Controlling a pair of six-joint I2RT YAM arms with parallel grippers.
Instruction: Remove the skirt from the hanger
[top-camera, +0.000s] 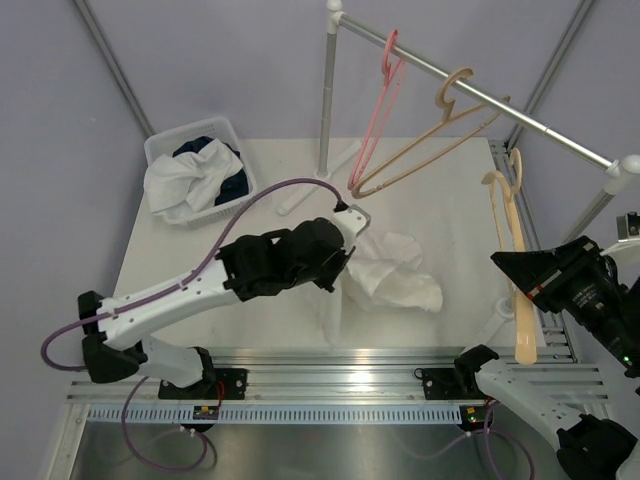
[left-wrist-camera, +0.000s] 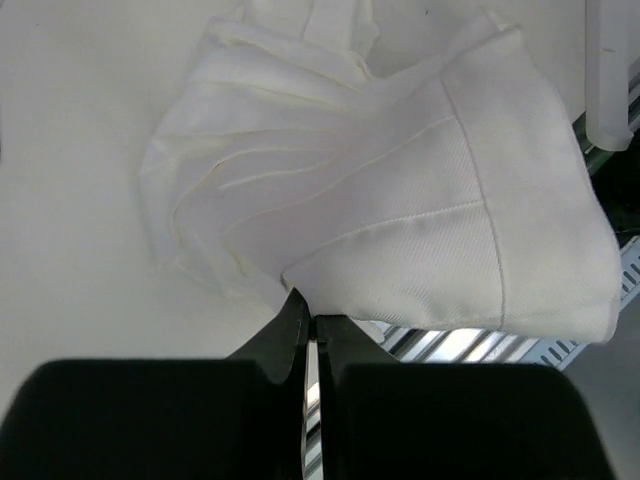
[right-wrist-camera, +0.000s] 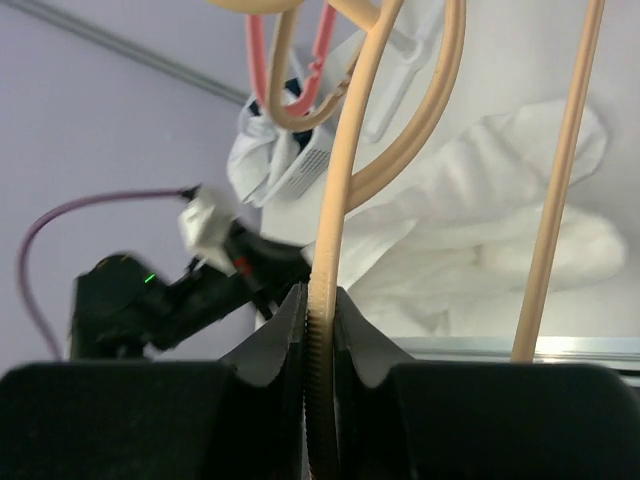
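My right gripper will next carry the bare beige hanger (top-camera: 515, 230) outward to hook it over the rod's empty part (top-camera: 546, 130) and release it there, since the skirt is already off it.
The white pleated skirt (top-camera: 395, 270) lies crumpled on the table, off the hanger; it fills the left wrist view (left-wrist-camera: 400, 210). My left gripper (top-camera: 336, 270) is at the skirt's left edge, jaws shut (left-wrist-camera: 312, 320) with the fabric's edge pinched at the tips. My right gripper (top-camera: 522, 290) is shut on the shoulder arm of a bare beige hanger (top-camera: 515, 230), held upright at the right side of the table below the rack rod. In the right wrist view the hanger (right-wrist-camera: 335, 180) runs up from between the jaws (right-wrist-camera: 320, 300).
A white basket (top-camera: 160, 150) of clothes stands at the back left. A clothes rack rod (top-camera: 480, 95) crosses the back right with a pink hanger (top-camera: 380, 100) and a beige hanger (top-camera: 430, 140) on it; its pole (top-camera: 328, 90) stands mid-back. A metal rail (top-camera: 340, 375) runs along the near edge.
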